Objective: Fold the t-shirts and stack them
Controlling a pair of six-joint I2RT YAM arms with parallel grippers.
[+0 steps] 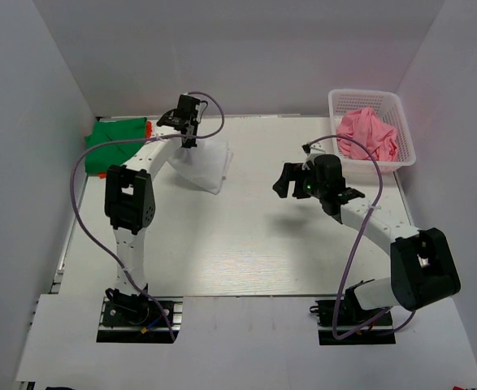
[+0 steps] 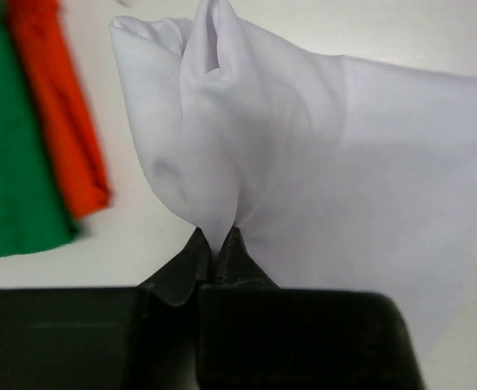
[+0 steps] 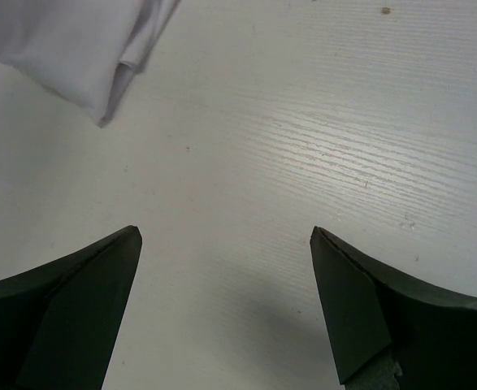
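The green t-shirt tops the stack to the left of my left gripper in the top view, so I need to lift the white t-shirt (image 1: pixel 204 163) over it and release.
A folded white t-shirt (image 1: pixel 204 163) lies left of the table's middle, its far edge pinched and lifted by my left gripper (image 1: pixel 191 140). In the left wrist view my left gripper (image 2: pixel 218 237) is shut on a raised fold of the white t-shirt (image 2: pixel 319 146). A folded green t-shirt (image 1: pixel 114 140) lies on an orange one (image 1: pixel 147 127) at the far left; both show in the left wrist view, green (image 2: pixel 10 162) and orange (image 2: pixel 59 106). My right gripper (image 1: pixel 289 180) is open and empty above the bare table (image 3: pixel 226 236). A corner of the white shirt (image 3: pixel 75 49) shows there.
A white plastic basket (image 1: pixel 401 110) at the far right holds a crumpled pink t-shirt (image 1: pixel 368 134). White walls enclose the table on the left, back and right. Purple cables loop beside both arms.
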